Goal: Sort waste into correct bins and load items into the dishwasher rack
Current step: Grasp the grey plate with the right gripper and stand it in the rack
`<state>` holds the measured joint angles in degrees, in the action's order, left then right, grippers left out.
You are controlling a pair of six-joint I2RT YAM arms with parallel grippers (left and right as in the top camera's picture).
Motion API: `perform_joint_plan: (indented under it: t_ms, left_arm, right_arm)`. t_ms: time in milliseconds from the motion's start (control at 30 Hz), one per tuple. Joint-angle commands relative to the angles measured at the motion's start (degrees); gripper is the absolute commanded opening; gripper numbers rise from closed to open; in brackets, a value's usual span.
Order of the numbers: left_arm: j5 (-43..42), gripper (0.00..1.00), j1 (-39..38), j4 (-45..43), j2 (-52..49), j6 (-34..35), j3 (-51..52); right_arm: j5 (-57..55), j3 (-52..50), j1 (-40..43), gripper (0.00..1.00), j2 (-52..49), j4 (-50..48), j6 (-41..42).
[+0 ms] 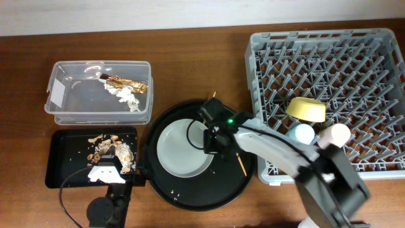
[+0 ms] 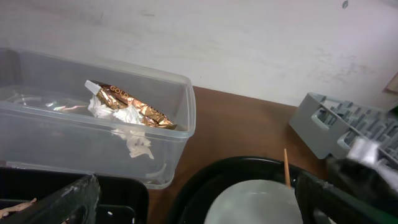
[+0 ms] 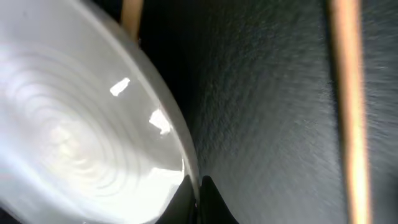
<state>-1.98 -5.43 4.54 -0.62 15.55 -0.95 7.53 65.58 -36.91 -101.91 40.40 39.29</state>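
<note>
My right gripper lifts the plate [image 1: 185, 147] over the rack's empty wires next, then lowers and releases it. The wires are outward of it, to its right in the overhead view.
A grey round plate [image 1: 185, 147] lies in the large round black tray [image 1: 190, 193]. My right gripper [image 1: 212, 142] is shut on the plate's right rim; in the right wrist view the fingertips [image 3: 199, 194] pinch the rim of the plate [image 3: 68, 143]. One chopstick [image 1: 240, 163] lies on the tray right of the plate and also shows in the right wrist view [image 3: 348, 93]. My left gripper [image 1: 123, 180] is open and empty at the black tray's near right corner, and it also shows in the left wrist view [image 2: 193, 208]. The clear tub [image 1: 63, 111] holds a gold foil wrapper [image 1: 130, 83] and tissue [image 1: 126, 96]. The shallow black tray [image 1: 60, 158] holds chunky tan and brown scraps [image 1: 114, 151].
The dishwasher rack [image 1: 354, 63] at the right holds a yellow bowl [image 1: 306, 109], a blue cup [image 1: 302, 133] and a pink cup [image 1: 335, 135] close together. The white piece [image 1: 101, 172] at the shallow black tray is part of my left gripper. The right arm crosses the rack's near left corner.
</note>
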Motion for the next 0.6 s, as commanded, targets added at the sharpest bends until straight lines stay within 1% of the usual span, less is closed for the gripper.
perform_joint_plan:
  t_ms: [0, 33, 100, 167, 200, 267, 300, 367, 400, 467, 567]
  left_arm:
    - [-0.2, 0.99, 0.2, 0.0, 0.3, -0.9, 0.5]
    - [-0.2, 0.99, 0.2, 0.0, 0.3, -0.9, 0.5]
    - [-0.2, 0.99, 0.2, 0.0, 0.3, -0.9, 0.5]
    - [-0.2, 0.99, 0.2, 0.0, 0.3, -0.9, 0.5]
    - [-0.2, 1.00, 0.2, 0.0, 0.3, -0.9, 0.5]
    - [-0.2, 0.99, 0.2, 0.0, 0.3, -0.9, 0.5]
    - [-0.2, 0.99, 0.2, 0.0, 0.3, -0.9, 0.5]
    - [-0.2, 0.99, 0.2, 0.0, 0.3, -0.9, 0.5]
    - [-0.2, 0.99, 0.2, 0.0, 0.3, -0.9, 0.5]
    - [-0.2, 0.99, 0.2, 0.0, 0.3, -0.9, 0.5]
    - [-0.2, 0.99, 0.2, 0.0, 0.3, -0.9, 0.5]
  right_arm:
    - [-9.3, 1.7, 3.4, 0.04, 14.0, 3.9, -8.3]
    - [-13.2, 2.3, 4.6, 0.04, 17.6, 5.0, -9.6]
    - [-31.6, 3.7, 9.1, 0.04, 27.5, 4.8, -14.2]
    - [-47.0, 3.7, 13.4, 0.04, 32.4, 1.0, -17.6]
    - [-50.5, 3.7, 15.3, 0.04, 32.9, -0.9, -19.7]
    - [-53.9, 3.7, 21.0, 0.04, 30.5, -4.9, -23.3]
    - [-55.1, 3.7, 23.0, 0.04, 28.9, -5.9, -23.5]
    - [-59.3, 3.7, 27.4, 0.04, 23.1, -9.1, -25.1]
    - [-59.2, 3.7, 28.5, 0.04, 20.6, -10.1, -26.0]
    - [-58.9, 3.7, 28.6, 0.04, 13.6, -10.8, -25.9]
    - [-58.2, 3.7, 24.2, 0.04, 9.7, -9.0, -25.9]
